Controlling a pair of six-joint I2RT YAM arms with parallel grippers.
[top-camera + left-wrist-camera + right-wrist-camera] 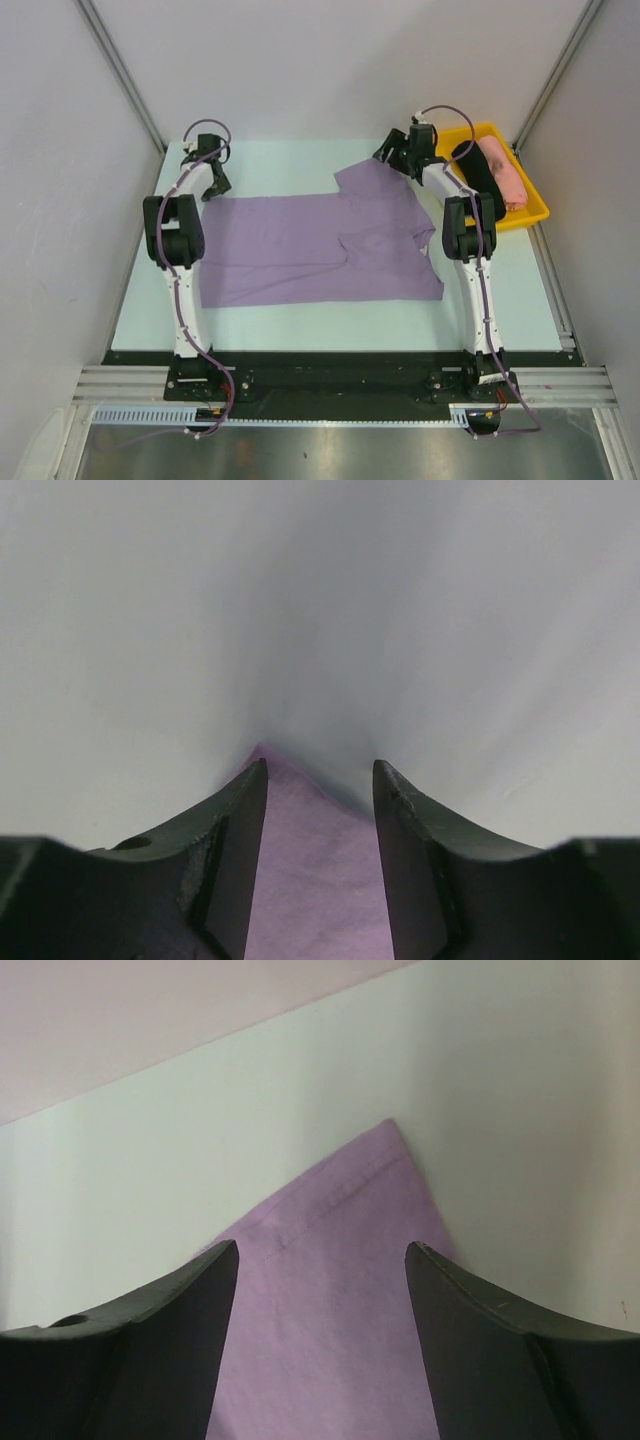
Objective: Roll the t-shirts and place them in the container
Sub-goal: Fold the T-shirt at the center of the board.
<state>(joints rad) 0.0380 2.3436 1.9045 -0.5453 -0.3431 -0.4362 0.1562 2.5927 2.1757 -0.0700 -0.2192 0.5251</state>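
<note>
I will lower my right gripper next and move it to the right in the wrist view, because the far sleeve's edge by the tray (pixel 444 1234) is below it on that side.
The lavender t-shirt (pixel 310 250) lies on the table with its near side folded over onto it, and with one sleeve pointing to the far right. My left gripper (pixel 217 188) is open at the shirt's far left corner. In the left wrist view that corner (pixel 315 880) lies between the fingers (pixel 240 860) of the left gripper (pixel 320 770). My right gripper (pixel 392 156) is open over the far sleeve. In the right wrist view the sleeve's hemmed corner (pixel 320 1340) lies between the wide-apart jaws of the right gripper (pixel 320 1250). A black rolled shirt (pixel 477 170) and a pink rolled shirt (pixel 502 172) lie in the tray.
A yellow tray (pixel 530 215) stands at the back right, beside the right arm. Grey walls with metal rails close in the table (pixel 500 300) on the left, back and right. The arm bases stand at the near edge.
</note>
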